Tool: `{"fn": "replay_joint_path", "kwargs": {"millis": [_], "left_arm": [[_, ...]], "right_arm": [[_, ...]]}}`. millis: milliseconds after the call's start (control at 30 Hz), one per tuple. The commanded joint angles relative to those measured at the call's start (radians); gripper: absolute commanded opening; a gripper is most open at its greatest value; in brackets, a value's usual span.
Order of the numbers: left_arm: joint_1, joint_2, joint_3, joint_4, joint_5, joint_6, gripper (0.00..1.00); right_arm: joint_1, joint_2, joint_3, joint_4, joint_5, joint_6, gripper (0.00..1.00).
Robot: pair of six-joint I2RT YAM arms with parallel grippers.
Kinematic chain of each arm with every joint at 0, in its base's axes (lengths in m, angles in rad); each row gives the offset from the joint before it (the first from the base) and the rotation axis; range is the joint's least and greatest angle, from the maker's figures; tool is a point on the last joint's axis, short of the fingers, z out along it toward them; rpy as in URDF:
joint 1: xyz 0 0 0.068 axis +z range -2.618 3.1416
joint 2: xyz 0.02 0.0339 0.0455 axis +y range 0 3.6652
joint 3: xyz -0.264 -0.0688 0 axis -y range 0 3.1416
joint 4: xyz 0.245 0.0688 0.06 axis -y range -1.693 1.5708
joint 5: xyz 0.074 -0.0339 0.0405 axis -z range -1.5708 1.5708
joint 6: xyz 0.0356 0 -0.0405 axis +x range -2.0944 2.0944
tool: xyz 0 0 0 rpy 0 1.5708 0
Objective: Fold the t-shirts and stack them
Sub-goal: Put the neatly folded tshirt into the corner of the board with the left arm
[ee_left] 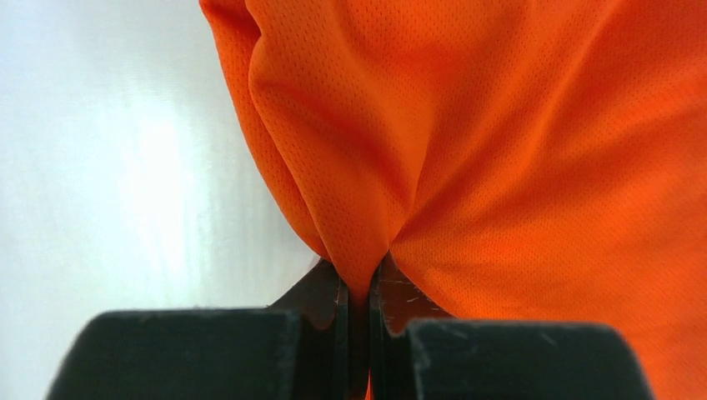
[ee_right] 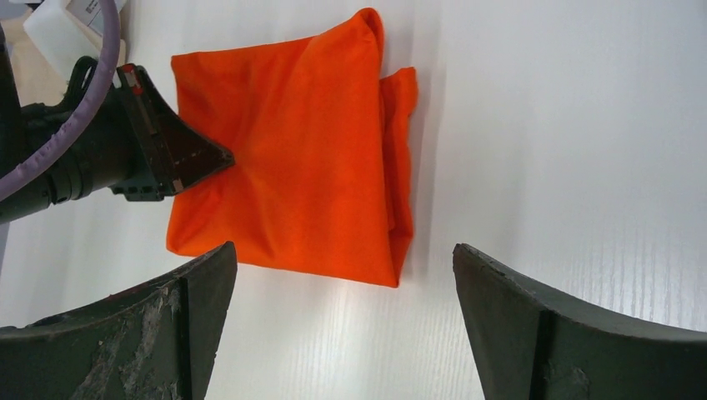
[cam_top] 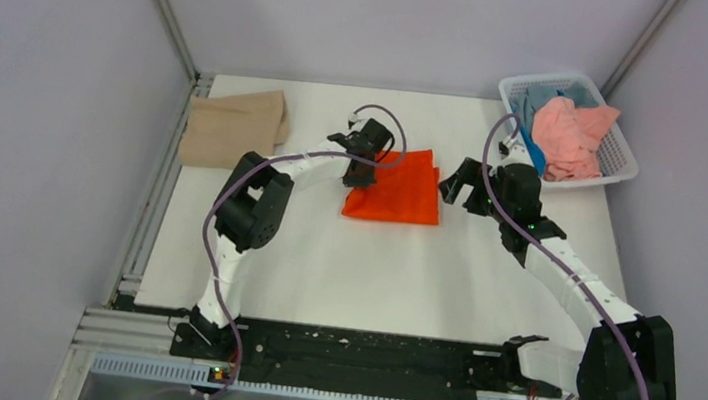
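Observation:
Next, my left gripper will lift the orange t-shirt, carry it to the folded tan-beige t-shirt (cam_top: 234, 126), lower and release, since that one lies to its left in the top view.
A folded bright orange t-shirt (cam_top: 399, 190) lies in the middle of the white table. My left gripper (cam_top: 364, 168) is shut on its left edge, and a pinch of orange cloth (ee_left: 367, 250) rises between the closed fingers. From the right wrist view that same shirt (ee_right: 308, 158) is a folded rectangle with the left gripper (ee_right: 227, 158) biting its edge. My right gripper (cam_top: 459, 187) hovers open just right of the shirt, nothing between its fingers (ee_right: 188, 308). A folded tan-beige t-shirt (cam_top: 234, 126) lies at the back left. Salmon-pink (cam_top: 566, 139) and blue (cam_top: 532, 105) shirts are heaped in the basket.
The white lattice basket (cam_top: 619, 160) stands at the table's back right corner, close behind the right arm. Grey walls close in the table on the left, right and back. A black rail (cam_top: 353, 353) runs along the near edge between the arm bases.

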Motion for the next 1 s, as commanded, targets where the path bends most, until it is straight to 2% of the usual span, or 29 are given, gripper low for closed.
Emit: {"fn": "replay_joint_path", "kwargs": {"millis": [0,67,133,267,433,633,967], "left_arm": [[0.009,-0.071,0.015,-0.111,-0.318,0.125,0.00],[0.012,-0.110,0.007,-0.102,-0.432,0.204,0.00],[0.027,-0.154,-0.024,-0.056,-0.479,0.302,0.00],[0.081,-0.257,-0.129,0.074,-0.392,0.486,0.00],[0.161,-0.358,-0.201,0.121,-0.361,0.520,0.00],[0.241,-0.396,-0.223,0.111,-0.373,0.532,0.00],[0.293,-0.440,-0.202,0.097,-0.404,0.596,0.00]], "right_arm": [[0.001,-0.026,0.002,0.012,0.028,-0.022,0.99],[0.001,-0.025,0.000,0.012,0.033,-0.023,0.99],[0.000,-0.024,-0.001,0.012,0.038,-0.024,0.99],[0.000,-0.022,0.001,-0.012,0.048,-0.031,0.99],[-0.001,-0.022,0.001,-0.014,0.073,-0.036,0.99],[-0.001,-0.028,-0.005,-0.023,0.089,-0.037,0.99],[-0.003,-0.035,-0.003,-0.032,0.098,-0.034,0.99]]}}
